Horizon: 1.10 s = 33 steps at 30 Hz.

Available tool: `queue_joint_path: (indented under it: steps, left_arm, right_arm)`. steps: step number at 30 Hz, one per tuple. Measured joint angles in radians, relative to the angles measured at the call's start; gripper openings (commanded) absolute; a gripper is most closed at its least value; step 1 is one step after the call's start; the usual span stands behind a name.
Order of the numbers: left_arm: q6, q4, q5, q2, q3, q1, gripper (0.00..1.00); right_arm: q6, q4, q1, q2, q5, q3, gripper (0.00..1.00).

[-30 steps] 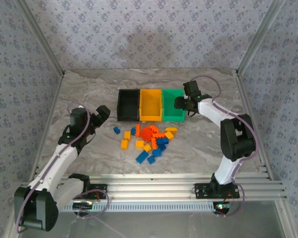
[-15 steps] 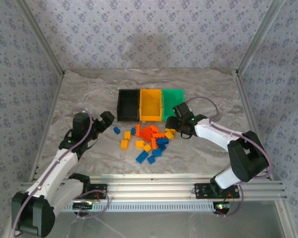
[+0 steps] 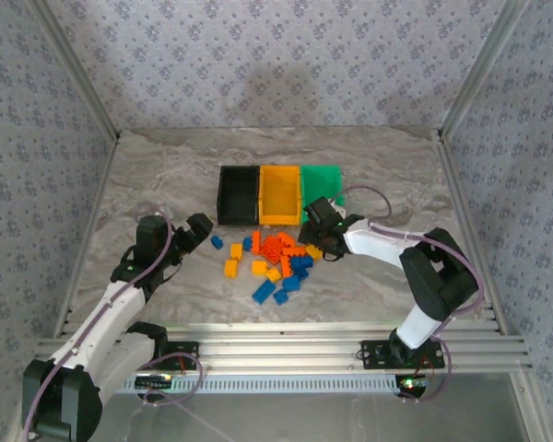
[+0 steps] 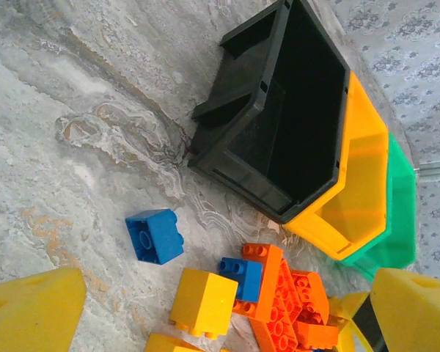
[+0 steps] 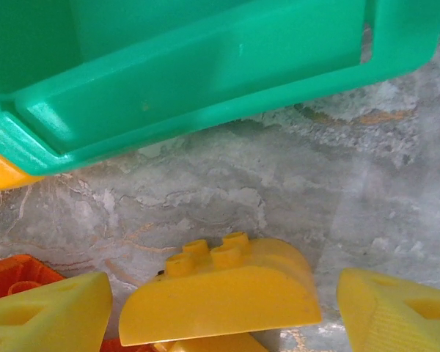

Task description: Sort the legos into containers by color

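The other yellow brick peeks out beside the rounded brick, so the robot's right gripper should pull back past the rounded brick next and close on that yellow brick.
The legos [image 3: 278,262], blue, red-orange and yellow-orange, lie piled in front of the containers: a black bin [image 3: 238,195], a yellow-orange bin [image 3: 279,195] and a green bin [image 3: 327,180]. My left gripper [image 3: 200,227] hangs open left of the pile, close to a lone blue brick [image 3: 217,242]. In the left wrist view the left gripper [image 4: 224,312] spans that blue brick [image 4: 155,235] and a yellow brick [image 4: 203,302]. My right gripper [image 3: 315,230] is at the pile's right edge, covering the green bin's front. Here the right gripper [image 5: 220,315] stands open, straddling a rounded yellow brick [image 5: 220,290].
The green bin's front wall [image 5: 205,66] is just beyond the rounded brick. Red-orange bricks [image 4: 286,301] lie stacked near the black bin's corner [image 4: 279,209]. Bare marble table [image 3: 166,166] stretches left and behind the bins. Aluminium rails [image 3: 286,345] run along the near edge.
The right arm swung from above the green bin down to the pile's right edge, its jaws widening. The left gripper shifted slightly nearer the pile, staying open.
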Motion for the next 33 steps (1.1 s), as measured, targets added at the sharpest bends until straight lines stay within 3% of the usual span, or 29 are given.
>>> queue_joint_path:
  steps: [11,18,23,26,33]
  left_arm:
    - [-0.004,0.003,0.0,-0.001,0.0,0.0,1.0]
    - [-0.004,0.003,0.0,-0.001,-0.001,0.0,1.0]
    - [-0.003,0.003,0.0,-0.001,-0.002,0.0,1.0]
    - [-0.003,0.003,0.0,-0.001,-0.002,0.0,1.0]
    - [-0.004,-0.005,-0.003,0.006,-0.002,0.0,1.0]
  right_arm:
    - [0.029,-0.066,0.017,-0.069,0.004,-0.08,0.72]
    - [0.037,-0.13,0.008,-0.219,0.011,-0.191,0.75]
    - [0.017,-0.117,-0.004,-0.219,-0.005,-0.188,0.72]
    - [0.005,-0.111,-0.004,-0.192,-0.019,-0.185,0.67]
    - [-0.014,-0.106,-0.006,-0.163,-0.037,-0.185,0.42]
